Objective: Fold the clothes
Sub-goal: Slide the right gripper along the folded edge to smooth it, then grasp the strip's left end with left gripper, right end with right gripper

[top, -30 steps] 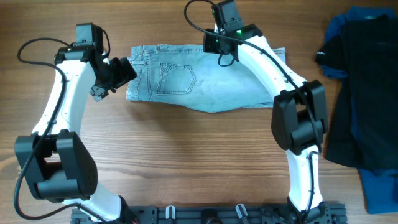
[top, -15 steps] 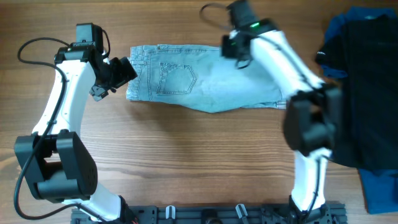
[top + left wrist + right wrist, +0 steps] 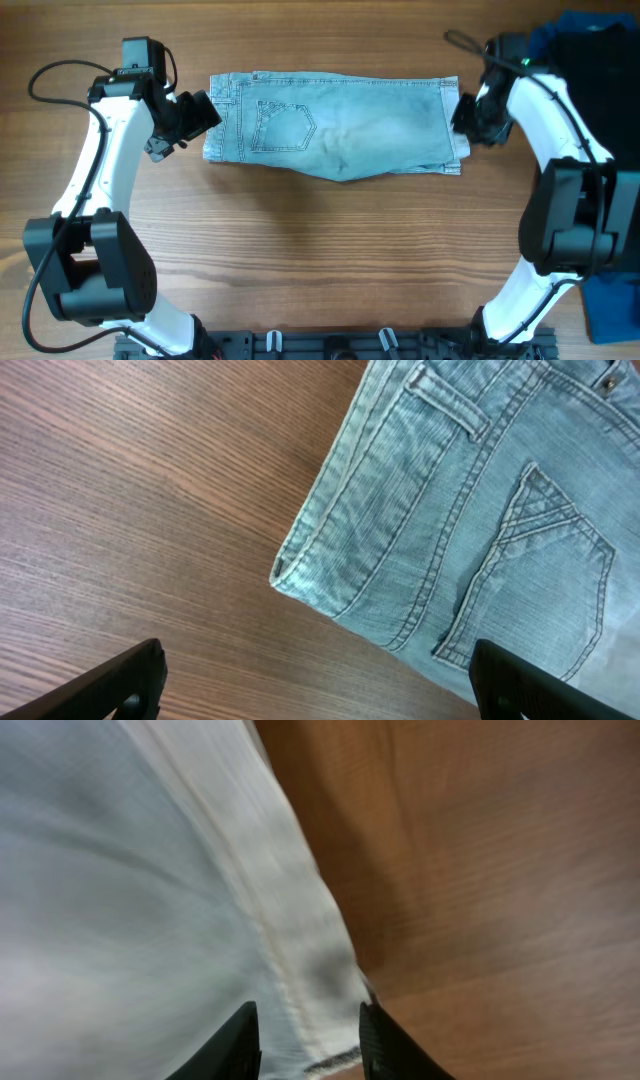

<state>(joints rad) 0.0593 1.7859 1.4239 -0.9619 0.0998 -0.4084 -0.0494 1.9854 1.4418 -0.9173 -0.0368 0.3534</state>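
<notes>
I need to move my left gripper down toward the shorts next, onto the seams by the waistband's near corner [image 3: 225, 153] [image 3: 354, 598], because its open fingers are hovering beside the waistband end.
The light blue denim shorts [image 3: 335, 125] lie flat on the wooden table, folded lengthwise, waistband at the left and leg hems at the right, a back pocket facing up. My left gripper [image 3: 190, 118] is open beside the waistband end; in the left wrist view its fingers [image 3: 310, 695] straddle the shorts' edge near the waistband corner [image 3: 440, 530]. My right gripper [image 3: 468, 118] is at the leg hem end, apart from it. In the right wrist view its fingers [image 3: 310, 1045] are a little open over the blurred hem edge [image 3: 300, 960], holding nothing.
A black garment [image 3: 590, 140] lies at the right edge over a darker blue garment [image 3: 612, 300]. The right arm reaches between them and the shorts. Bare wood table [image 3: 320, 250] stretches in front of the shorts.
My right arm swung from the shorts' top middle edge to the right, to the leg hem end. The left arm and the shorts stayed put.
</notes>
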